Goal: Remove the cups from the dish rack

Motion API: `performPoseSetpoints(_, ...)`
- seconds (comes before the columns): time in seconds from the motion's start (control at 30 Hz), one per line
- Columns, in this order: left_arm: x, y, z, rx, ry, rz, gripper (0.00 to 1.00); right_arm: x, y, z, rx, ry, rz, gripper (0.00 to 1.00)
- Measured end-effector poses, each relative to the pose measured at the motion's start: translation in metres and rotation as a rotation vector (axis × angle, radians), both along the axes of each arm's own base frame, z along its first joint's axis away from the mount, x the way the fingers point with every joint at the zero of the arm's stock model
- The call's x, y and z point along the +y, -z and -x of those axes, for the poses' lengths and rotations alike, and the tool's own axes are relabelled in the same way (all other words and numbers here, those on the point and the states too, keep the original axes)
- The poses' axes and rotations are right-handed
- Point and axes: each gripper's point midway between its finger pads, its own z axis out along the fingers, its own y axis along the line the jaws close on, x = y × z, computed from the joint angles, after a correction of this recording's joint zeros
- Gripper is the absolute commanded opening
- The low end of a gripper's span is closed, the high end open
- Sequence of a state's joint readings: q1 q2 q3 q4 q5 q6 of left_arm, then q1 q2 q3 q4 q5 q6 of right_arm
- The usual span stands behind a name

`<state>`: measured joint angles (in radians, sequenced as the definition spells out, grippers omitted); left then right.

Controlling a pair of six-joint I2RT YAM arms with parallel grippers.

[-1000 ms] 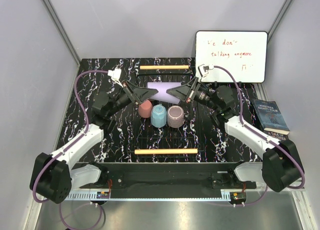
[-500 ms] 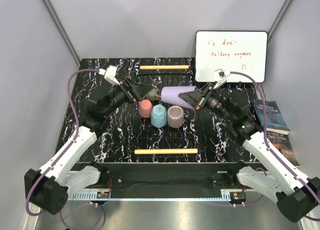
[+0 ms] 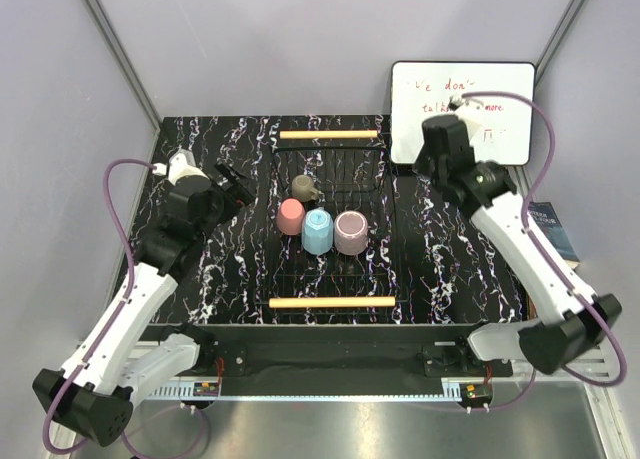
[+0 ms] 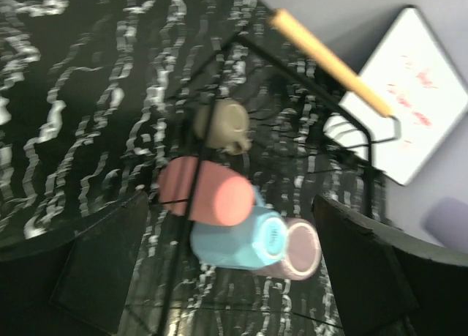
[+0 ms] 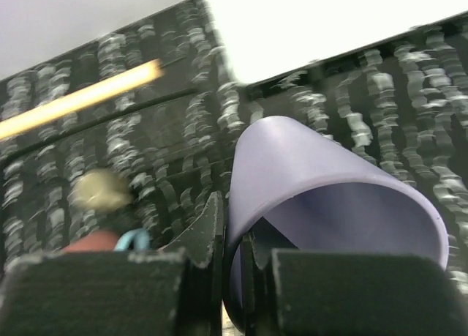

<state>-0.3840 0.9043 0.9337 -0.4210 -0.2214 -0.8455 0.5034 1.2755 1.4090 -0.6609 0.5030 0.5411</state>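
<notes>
I will next bring the lavender cup in my right gripper down onto the table in front of the whiteboard, right beside the rack.
Three cups lie side by side on the black wire dish rack (image 3: 330,271): coral pink (image 3: 291,217), light blue (image 3: 317,230) and mauve (image 3: 351,232). Behind them stands the olive mug (image 3: 305,187). My left gripper (image 3: 228,187) hangs open left of the rack and holds nothing; its wrist view looks down on the coral cup (image 4: 208,193) and the blue one (image 4: 238,239). My right gripper (image 5: 238,270) is shut on the lavender cup's rim (image 5: 322,182), one finger inside and one outside. It is raised at the back right by the whiteboard (image 3: 465,109). The arm hides this cup from above.
Light wooden bars mark the rack's far end (image 3: 330,134) and near end (image 3: 332,302). A whiteboard leans at the back right corner. A book (image 3: 557,231) lies at the table's right edge, partly under the right arm. Grey walls close in both sides.
Both grippers held the lavender cup over the rack. The left one opened and drew back to the left. The right one carried the cup up and toward the whiteboard.
</notes>
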Motion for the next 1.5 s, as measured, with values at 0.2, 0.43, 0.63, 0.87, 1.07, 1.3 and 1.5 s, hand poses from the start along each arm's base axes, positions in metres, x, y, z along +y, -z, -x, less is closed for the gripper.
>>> performPoseSetpoints(0.2, 0.020, 0.024, 0.008, 0.102, -0.069, -0.096, 0.99, -0.057, 0.009, -0.056, 0.094, 0.173, 0.072, 0.00)
performPoseSetpoints(0.43, 0.026, 0.050, 0.014, 0.199, -0.072, -0.163, 0.99, -0.056, 0.113, -0.090, 0.381, 0.155, 0.096, 0.00)
performPoseSetpoints(0.63, 0.029, 0.060, 0.018, 0.233, -0.074, -0.185, 0.99, -0.043, 0.177, -0.091, 0.556, 0.107, 0.095, 0.00)
performPoseSetpoints(0.87, 0.028, 0.082, 0.018, 0.297, -0.070, -0.214, 0.99, -0.037, 0.183, -0.110, 0.568, 0.086, 0.056, 0.00)
performPoseSetpoints(1.07, 0.029, 0.091, 0.018, 0.332, -0.067, -0.231, 0.99, -0.043, 0.202, -0.124, 0.601, 0.103, 0.053, 0.00)
performPoseSetpoints(1.3, 0.029, 0.097, 0.018, 0.351, -0.064, -0.243, 0.99, -0.047, 0.216, -0.126, 0.642, 0.099, 0.078, 0.07)
performPoseSetpoints(1.5, 0.029, 0.099, 0.018, 0.360, -0.062, -0.249, 0.99, -0.047, 0.216, -0.126, 0.644, 0.094, 0.081, 0.38)
